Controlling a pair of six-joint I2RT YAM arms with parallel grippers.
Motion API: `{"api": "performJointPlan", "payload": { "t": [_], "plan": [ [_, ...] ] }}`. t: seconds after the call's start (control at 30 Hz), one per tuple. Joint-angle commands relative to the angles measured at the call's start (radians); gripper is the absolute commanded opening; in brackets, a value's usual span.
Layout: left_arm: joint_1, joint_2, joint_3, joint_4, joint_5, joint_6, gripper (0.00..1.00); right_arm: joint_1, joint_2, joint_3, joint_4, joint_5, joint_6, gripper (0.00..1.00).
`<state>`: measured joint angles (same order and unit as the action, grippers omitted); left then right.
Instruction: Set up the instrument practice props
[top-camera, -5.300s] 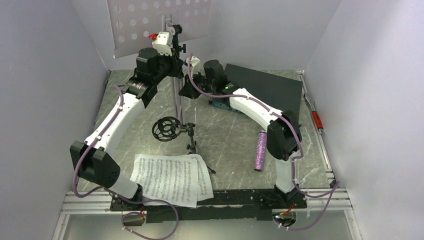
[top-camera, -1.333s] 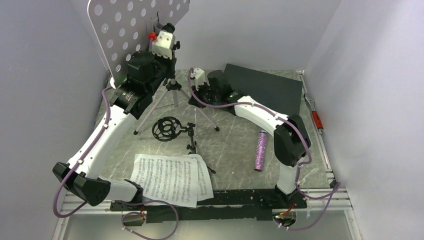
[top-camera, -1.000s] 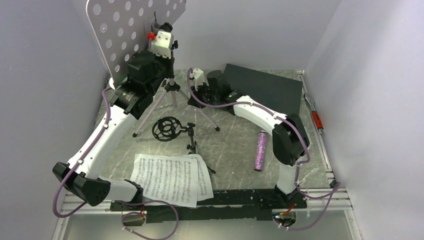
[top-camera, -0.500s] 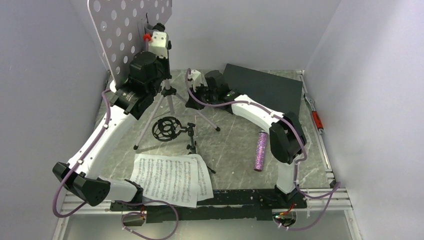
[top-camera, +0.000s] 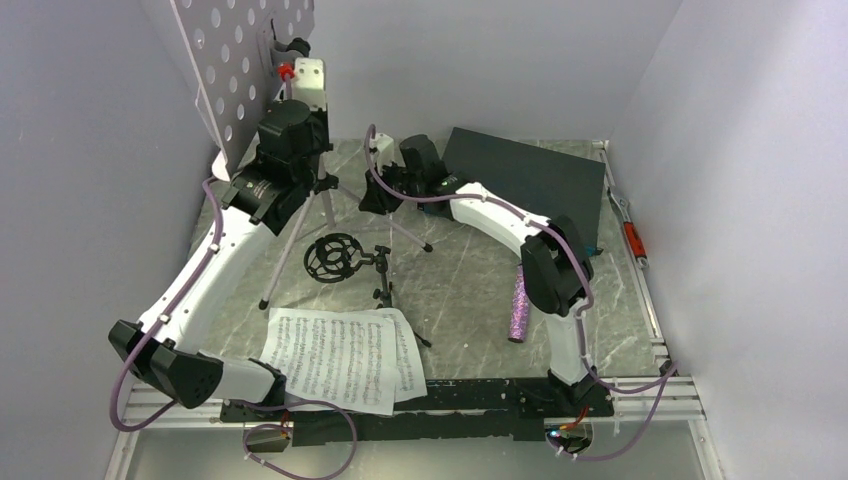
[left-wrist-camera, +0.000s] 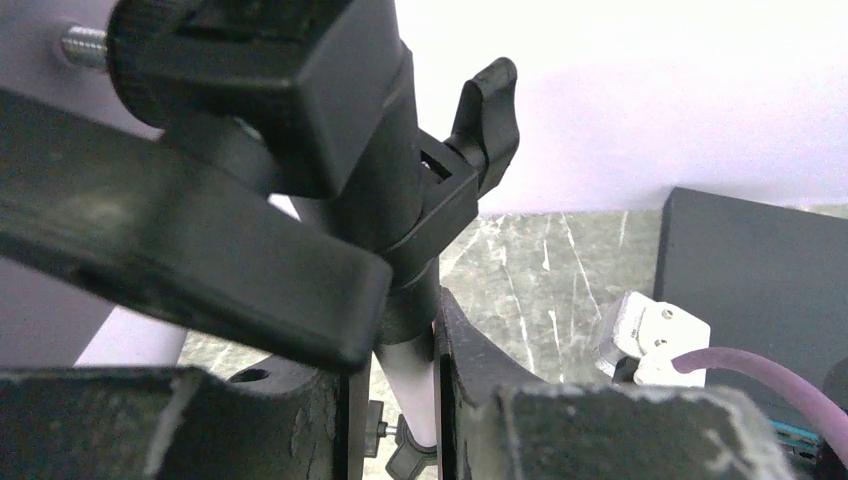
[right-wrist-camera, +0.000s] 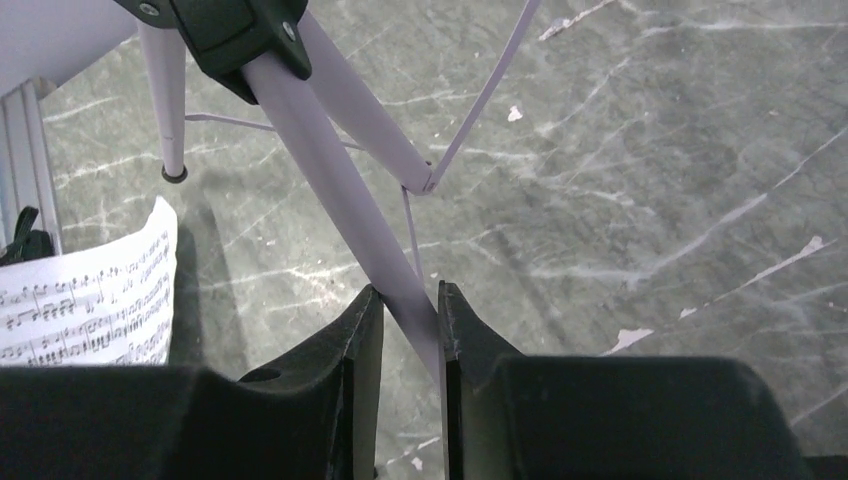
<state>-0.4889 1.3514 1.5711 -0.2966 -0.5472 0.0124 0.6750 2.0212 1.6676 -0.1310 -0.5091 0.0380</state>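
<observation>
The stand's legs crowd the ring mount, so my left gripper should move the stand's pole outward and to the left in the top view, then let go of it.
The pale lilac perforated music stand (top-camera: 243, 70) stands at the back left on its tripod, its desk turned nearly edge-on. My left gripper (top-camera: 295, 62) is shut on the stand's pole (left-wrist-camera: 408, 385) just under the black clamp (left-wrist-camera: 440, 190). My right gripper (top-camera: 372, 195) is shut on one tripod leg (right-wrist-camera: 385, 260), low near the table. Two sheet-music pages (top-camera: 340, 358) lie flat at the front. The small black tripod with ring mount (top-camera: 335, 257) lies in the middle. The glittery purple tube (top-camera: 520, 305) lies right of centre, partly behind my right arm.
A flat dark grey-teal box (top-camera: 530, 180) lies at the back right, close behind my right arm. A red-handled tool (top-camera: 631, 240) lies by the right rail. Pale walls enclose the table on three sides; the stand's desk is close to the left wall.
The stand has swung left and turned, its desk going from broad-on to nearly edge-on. The left gripper moved left with it, keeping hold of the pole, and the right one moved down. The tripod legs spread apart.
</observation>
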Motion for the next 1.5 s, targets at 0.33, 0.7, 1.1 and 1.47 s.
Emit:
{"api": "performJointPlan", "payload": {
  "t": [0.33,0.7,1.1,1.47],
  "plan": [
    [0.126,-0.048,0.062,0.165,-0.137,0.033,0.03,-0.032,0.204,0.28,-0.113,0.147,0.068,0.26],
    [0.174,-0.021,0.076,0.104,-0.141,-0.007,0.03,-0.031,0.353,0.481,-0.131,0.148,0.083,0.25],
    [0.179,0.026,0.121,0.058,-0.05,-0.087,0.03,-0.047,0.454,0.596,-0.068,0.231,0.154,0.27],
    [0.179,0.049,0.103,0.06,-0.079,-0.09,0.04,-0.049,0.437,0.508,-0.017,0.196,0.15,0.45]
  ]
}}
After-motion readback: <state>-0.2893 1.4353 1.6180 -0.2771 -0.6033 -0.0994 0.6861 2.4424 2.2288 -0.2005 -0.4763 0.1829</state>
